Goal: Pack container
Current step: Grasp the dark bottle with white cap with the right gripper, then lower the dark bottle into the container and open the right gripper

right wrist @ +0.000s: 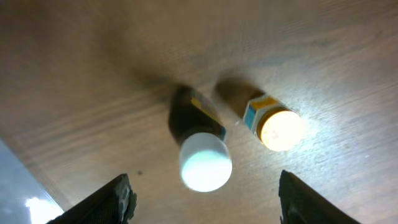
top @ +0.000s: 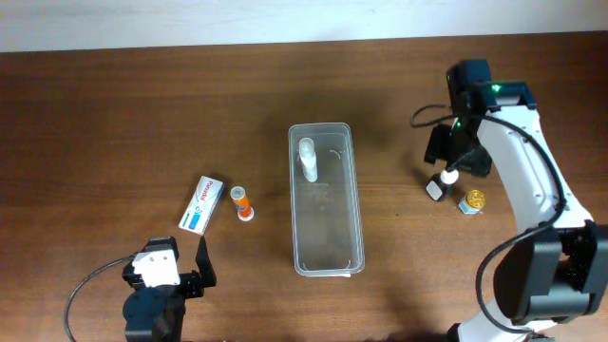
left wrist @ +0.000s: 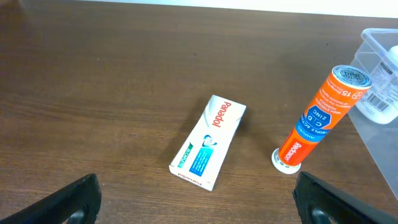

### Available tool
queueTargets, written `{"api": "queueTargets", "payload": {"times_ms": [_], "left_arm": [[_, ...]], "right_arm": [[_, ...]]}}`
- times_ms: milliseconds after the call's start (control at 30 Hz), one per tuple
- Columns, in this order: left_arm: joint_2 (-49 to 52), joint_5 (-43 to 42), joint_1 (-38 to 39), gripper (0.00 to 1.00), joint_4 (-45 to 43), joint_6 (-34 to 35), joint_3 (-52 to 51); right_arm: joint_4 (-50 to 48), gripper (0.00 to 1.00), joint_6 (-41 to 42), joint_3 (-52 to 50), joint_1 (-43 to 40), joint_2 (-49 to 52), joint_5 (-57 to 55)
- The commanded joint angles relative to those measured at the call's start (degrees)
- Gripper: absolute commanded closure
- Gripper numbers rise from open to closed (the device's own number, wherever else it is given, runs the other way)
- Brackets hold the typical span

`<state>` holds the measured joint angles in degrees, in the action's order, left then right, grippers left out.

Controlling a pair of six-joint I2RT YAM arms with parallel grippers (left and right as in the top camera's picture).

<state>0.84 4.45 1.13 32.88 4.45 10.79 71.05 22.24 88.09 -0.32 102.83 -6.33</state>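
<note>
The robot's right gripper will next go down to the dark bottle and then close its fingers around the white cap [top: 449, 177] [right wrist: 202, 158], because that cap points up between the open fingers.
The clear plastic container [top: 326, 199] lies lengthwise at the table's middle, with a white bottle [top: 308, 159] inside at its far end. My right gripper [right wrist: 205, 202] is open, hovering above a dark bottle with a white cap [right wrist: 202, 158], also seen from overhead [top: 443, 180]. A small yellow-capped jar [right wrist: 277, 124] stands beside it [top: 472, 201]. My left gripper [left wrist: 199, 205] is open and empty, near the front left. Ahead of it lie a white-and-blue Panadol box [left wrist: 208, 142] and an upright orange tube [left wrist: 320, 115], which the overhead view also shows [top: 242, 203].
The Panadol box [top: 202, 204] and orange tube sit left of the container. The container's corner [left wrist: 379, 68] shows at the right of the left wrist view. Cables trail from both arms.
</note>
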Motion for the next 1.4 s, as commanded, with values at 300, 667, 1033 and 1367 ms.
{"api": "queueTargets", "payload": {"times_ms": [300, 667, 1033, 1367], "left_arm": [[-0.5, -0.8, 0.2, 0.01, -0.3, -0.9, 0.0], [-0.5, -0.8, 0.2, 0.01, -0.3, -0.9, 0.0], [-0.5, -0.8, 0.2, 0.01, -0.3, -0.9, 0.0], [-0.5, -0.8, 0.2, 0.0, -0.3, -0.9, 0.0]], "right_arm": [[-7.5, 0.48, -2.7, -7.3, -2.4, -0.1, 4.5], [-6.4, 0.81, -2.7, -6.1, -2.3, -0.5, 5.9], [3.9, 0.89, -2.1, 8.2, 3.3, -8.4, 12.3], [-2.4, 0.88, 0.8, 10.7, 23.0, -12.4, 9.9]]}}
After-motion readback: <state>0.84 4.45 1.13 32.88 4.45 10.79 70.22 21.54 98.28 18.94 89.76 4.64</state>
